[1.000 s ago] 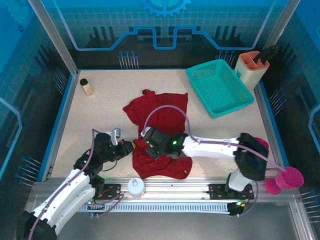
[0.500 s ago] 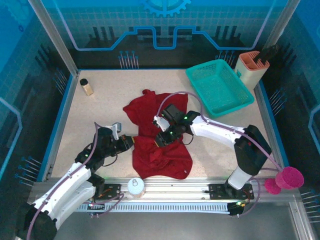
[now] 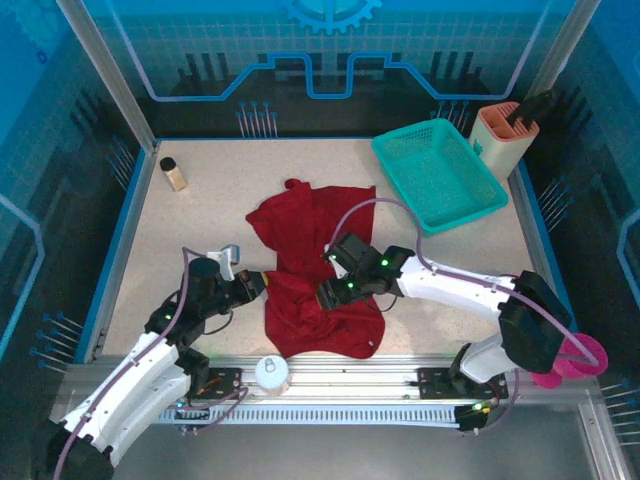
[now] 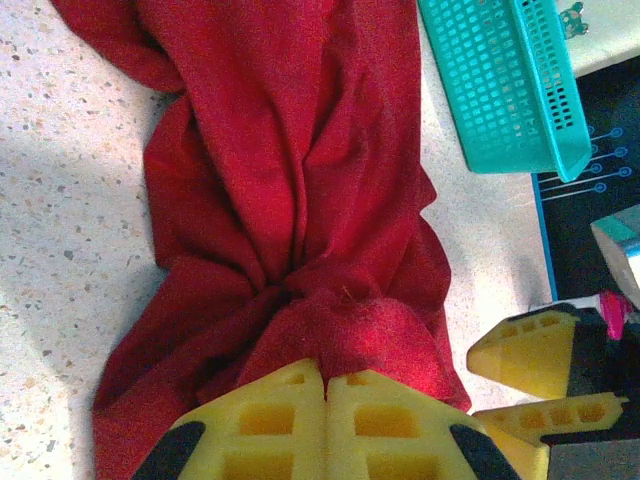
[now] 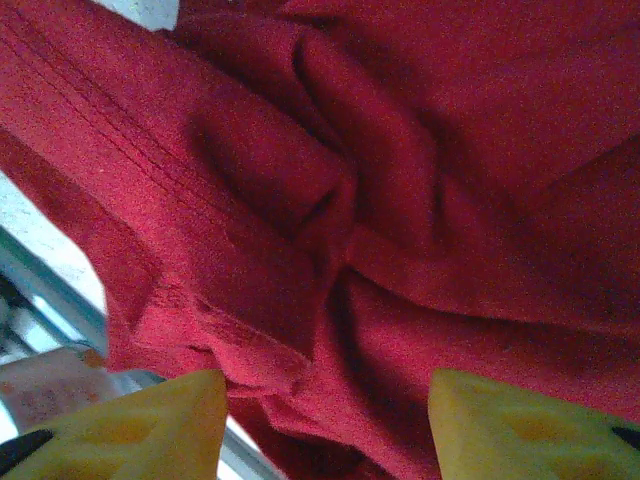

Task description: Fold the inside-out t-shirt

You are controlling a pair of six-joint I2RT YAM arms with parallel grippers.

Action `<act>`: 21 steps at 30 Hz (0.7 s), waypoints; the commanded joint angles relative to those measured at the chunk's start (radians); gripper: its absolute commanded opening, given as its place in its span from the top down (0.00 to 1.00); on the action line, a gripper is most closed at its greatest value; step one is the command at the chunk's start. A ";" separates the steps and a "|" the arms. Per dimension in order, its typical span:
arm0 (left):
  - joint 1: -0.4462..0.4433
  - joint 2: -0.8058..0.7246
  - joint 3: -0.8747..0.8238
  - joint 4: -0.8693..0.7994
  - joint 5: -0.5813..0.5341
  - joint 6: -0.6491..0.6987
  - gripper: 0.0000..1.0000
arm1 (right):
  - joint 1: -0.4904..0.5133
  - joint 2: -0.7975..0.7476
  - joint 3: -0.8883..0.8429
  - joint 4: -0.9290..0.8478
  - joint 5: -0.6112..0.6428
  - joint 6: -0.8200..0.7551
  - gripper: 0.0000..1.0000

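The shirt's wider far part [image 3: 277, 235] [image 4: 178, 70] lies outward of my left gripper. My left gripper needs to pull the pinched fold outward toward that part next and let go of it there.
The inside-out t-shirt [image 3: 312, 228] is dark red and lies crumpled in the middle of the table, bunched toward the near edge. My left gripper [image 3: 258, 286] is shut on a fold at the shirt's left near side; in the left wrist view the yellow fingertips [image 4: 325, 372] meet with red cloth [image 4: 290, 180] pinched between them. My right gripper [image 3: 326, 293] hangs low over the near part of the shirt, open. In the right wrist view its gripper [image 5: 325, 400] stands apart from the wrinkled cloth [image 5: 400, 150], nothing between the tips. Its yellow fingers [image 4: 530, 350] show beside the shirt.
A teal mesh basket [image 3: 440, 175] stands at the back right, also in the left wrist view [image 4: 505, 80]. Behind it is a peach holder [image 3: 505, 135]. A small bottle [image 3: 174, 174] stands at the back left. A white round object [image 3: 271, 372] sits on the front rail.
My right gripper has opened and let go of the shirt, shifting a little to the right over it. The left gripper has stayed shut on the cloth, barely moving.
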 commanded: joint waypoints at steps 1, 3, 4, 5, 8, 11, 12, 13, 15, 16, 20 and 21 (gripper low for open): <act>-0.006 -0.007 -0.010 0.001 0.018 -0.006 1.00 | 0.009 0.006 -0.069 0.119 -0.049 0.216 0.42; -0.006 -0.003 -0.011 0.004 0.023 -0.006 1.00 | 0.010 0.028 -0.078 0.159 -0.082 0.242 0.41; -0.006 -0.001 -0.011 0.004 0.027 -0.006 1.00 | 0.012 0.039 -0.082 0.192 -0.107 0.256 0.41; -0.006 -0.001 -0.011 0.003 0.028 -0.007 1.00 | 0.017 0.046 -0.082 0.216 -0.117 0.280 0.41; -0.006 -0.005 -0.014 0.000 0.029 -0.007 1.00 | 0.037 0.064 -0.082 0.260 -0.110 0.311 0.41; -0.005 -0.012 -0.017 0.001 0.028 -0.013 1.00 | 0.049 0.091 -0.076 0.276 -0.102 0.323 0.56; -0.006 -0.014 -0.016 0.001 0.025 -0.015 1.00 | 0.051 0.099 -0.074 0.282 -0.105 0.326 0.64; -0.005 -0.017 -0.016 0.003 0.025 -0.016 1.00 | 0.055 0.105 -0.071 0.283 -0.107 0.329 0.73; -0.004 -0.021 -0.006 -0.002 0.020 -0.013 1.00 | 0.063 0.099 -0.068 0.278 -0.100 0.324 0.94; -0.004 -0.023 0.005 -0.012 0.013 -0.006 1.00 | 0.075 0.085 -0.060 0.252 -0.076 0.312 0.99; -0.003 -0.032 0.081 -0.072 -0.065 0.036 1.00 | 0.137 -0.023 -0.009 0.065 0.042 0.222 1.00; -0.003 -0.032 0.100 -0.077 -0.087 0.044 1.00 | 0.156 -0.049 -0.004 0.004 0.066 0.202 1.00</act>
